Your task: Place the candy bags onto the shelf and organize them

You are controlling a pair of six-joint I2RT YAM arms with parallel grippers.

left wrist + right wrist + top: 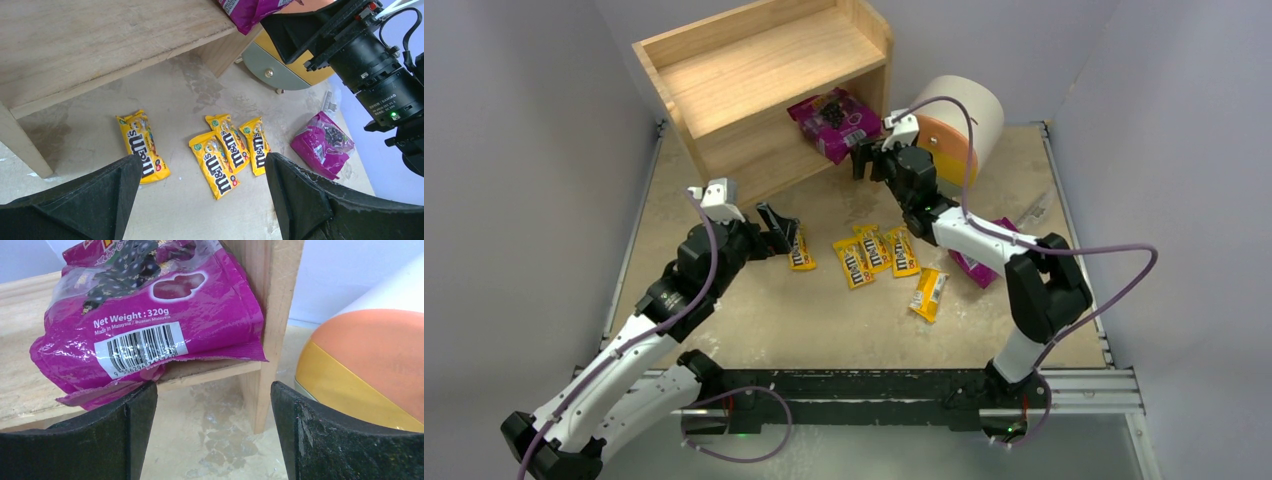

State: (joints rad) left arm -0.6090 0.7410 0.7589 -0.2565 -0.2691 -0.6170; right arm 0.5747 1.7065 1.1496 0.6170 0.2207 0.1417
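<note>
My right gripper should move back, to the right in the top view and down onto the second magenta bag (pixel 976 269), because the bag is still lying on the tabletop.
The light wooden shelf (pixel 754 85) stands at the back. One magenta bag (pixel 833 121) lies on its lower tier, overhanging the front edge (pixel 150 315). My right gripper (pixel 870 160) is open and empty just in front of that bag (pixel 212 390). A second magenta bag (pixel 980 266) lies on the table, partly under my right arm (pixel 322 145). Five yellow M&M's packets lie on the table: one (pixel 801 250) beside my open, empty left gripper (pixel 779 232), three side by side (pixel 876 252), and one apart (pixel 929 293). The left wrist view (pixel 202 165) shows the lone packet (pixel 142 145) and the three (pixel 231 147).
A round white drum (pixel 964 125) with orange and yellow drawers stands right of the shelf, close to my right gripper (pixel 370 360). A small tool (pixel 1036 210) lies near the right wall. Grey walls enclose the table; a metal rail (pixel 904 385) runs along its near edge.
</note>
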